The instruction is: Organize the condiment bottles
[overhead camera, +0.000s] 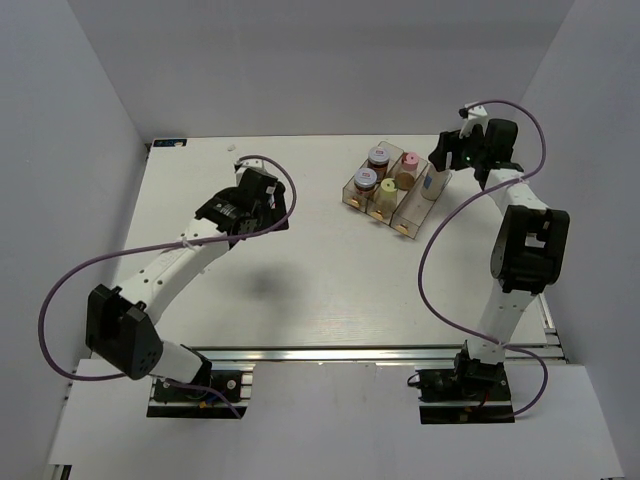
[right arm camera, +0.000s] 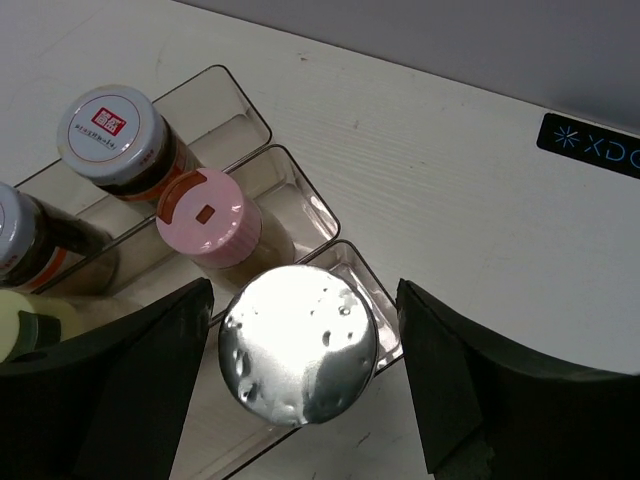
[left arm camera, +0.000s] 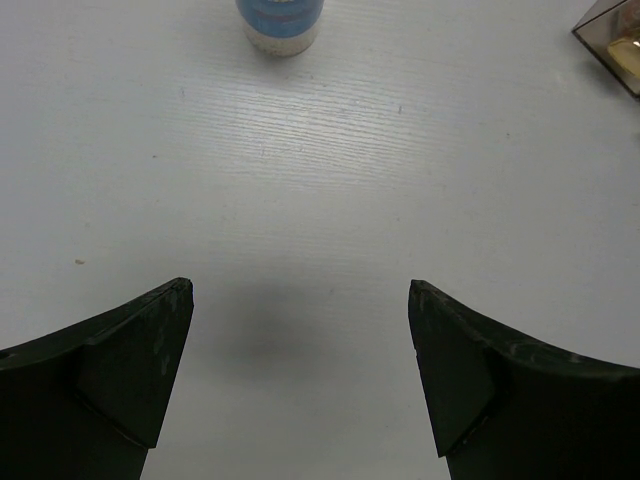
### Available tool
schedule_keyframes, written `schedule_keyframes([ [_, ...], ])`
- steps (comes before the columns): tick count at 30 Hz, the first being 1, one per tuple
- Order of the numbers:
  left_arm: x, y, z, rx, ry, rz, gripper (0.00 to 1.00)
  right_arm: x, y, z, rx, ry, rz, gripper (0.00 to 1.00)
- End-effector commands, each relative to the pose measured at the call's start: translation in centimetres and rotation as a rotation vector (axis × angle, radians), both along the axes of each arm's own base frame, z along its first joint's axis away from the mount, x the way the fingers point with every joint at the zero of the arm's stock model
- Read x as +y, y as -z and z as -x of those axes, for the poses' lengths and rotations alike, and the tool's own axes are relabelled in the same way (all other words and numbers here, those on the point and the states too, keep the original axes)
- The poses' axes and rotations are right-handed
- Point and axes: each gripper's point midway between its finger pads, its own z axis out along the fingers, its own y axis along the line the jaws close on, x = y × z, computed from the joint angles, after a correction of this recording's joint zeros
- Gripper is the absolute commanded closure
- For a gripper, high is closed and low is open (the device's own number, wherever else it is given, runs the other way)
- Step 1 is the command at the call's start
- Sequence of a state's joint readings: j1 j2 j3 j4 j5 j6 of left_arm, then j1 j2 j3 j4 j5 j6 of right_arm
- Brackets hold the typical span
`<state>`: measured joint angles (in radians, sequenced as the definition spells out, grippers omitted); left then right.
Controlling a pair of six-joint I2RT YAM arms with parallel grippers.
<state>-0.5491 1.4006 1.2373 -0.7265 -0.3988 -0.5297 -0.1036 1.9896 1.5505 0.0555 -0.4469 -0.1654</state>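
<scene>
My left gripper moves outward over the bare table next until its open fingers are on either side of the white and blue bottle [left arm camera: 281, 20], since that stands outward of them.
Five condiment bottles stand in the clear brownish tray [overhead camera: 352, 196]. Two dark brown ones with pale red-marked lids [overhead camera: 378, 157] [overhead camera: 365, 180] fill the left slot. The pink-lidded tan bottle [right arm camera: 208, 215] and the pale yellow one [overhead camera: 386, 193] share the middle slot. A silver-lidded bottle [right arm camera: 298, 343] stands at the far end of the right slot, and my right gripper [right arm camera: 303, 290] is open around its lid with a gap on each side. My left gripper [left arm camera: 298, 288] hangs open over bare table, nothing between its fingers. Another white and blue bottle [left arm camera: 281, 20] stands ahead of it.
A corner of the tray [left arm camera: 612, 38] shows at the upper right of the left wrist view. Grey walls enclose the table on three sides. A dark label strip [right arm camera: 590, 148] lies at the table's far edge beyond the tray.
</scene>
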Motion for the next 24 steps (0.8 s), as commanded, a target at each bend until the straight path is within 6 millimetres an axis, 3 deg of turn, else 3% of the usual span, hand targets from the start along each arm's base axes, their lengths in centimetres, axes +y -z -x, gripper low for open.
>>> schedule_keyframes([
  [1, 0.3, -1.5, -1.9, -0.031, -0.005, 0.017, 0.02, 0.4, -5.1, 0.7, -0.144, -0.039, 0.032, 0.2],
  [3, 0.2, -1.3, -2.7, -0.024, -0.004, 0.022, 0.02, 0.4, -5.1, 1.4, -0.138, -0.04, 0.031, 0.2],
  [4, 0.1, -1.3, -3.0, -0.025, -0.003, 0.02, 0.02, 0.6, -6.6, 2.0, -0.161, -0.05, 0.02, 0.2],
  [6, 0.4, -1.3, -3.5, -0.022, -0.003, 0.007, 0.02, 0.5, -7.6, 3.1, -0.17, -0.051, -0.002, 0.22],
  [7, 0.3, -1.4, -4.1, -0.023, -0.004, 0.005, 0.02, 0.8, -9.9, 4.1, -0.21, -0.064, -0.022, 0.24],
  [9, 0.8, -1.6, -4.8, -0.024, -0.013, -0.007, 0.02, 0.6, -10.9, 5.6, -0.225, -0.07, -0.037, 0.28],
  [10, 1.0, -1.0, -5.3, -0.009, -0.02, -0.021, 0.02, 0.9, -13.0, 6.9, -0.264, -0.09, -0.044, 0.36],
  [13, 1.5, -1.3, -6.6, -0.008, -0.038, -0.03, 0.02, 0.9, -15.2, 9.6, -0.295, -0.102, -0.08, 0.55],
  [15, 1.5, -0.8, -7.9, -0.003, -0.029, -0.036, 0.02, 0.7, -15.9, 10.8, -0.303, -0.099, -0.088, 0.58],
  [17, 1.1, -0.3, -9.1, 0.003, -0.013, -0.032, 0.02, 1.0, -16.8, 12.4, -0.321, -0.125, -0.091, 0.53],
  [19, 1.4, 0.2, -10.1, 0.011, -0.01, -0.039, 0.02, 1.4, -17.6, 13.7, -0.328, -0.144, -0.094, 0.38],
  [24, 1.9, 1.6, -13.2, 0.033, -0.018, -0.054, 0.02, 2.2, -18.3, 16.0, -0.329, -0.175, -0.102, 0.32],
])
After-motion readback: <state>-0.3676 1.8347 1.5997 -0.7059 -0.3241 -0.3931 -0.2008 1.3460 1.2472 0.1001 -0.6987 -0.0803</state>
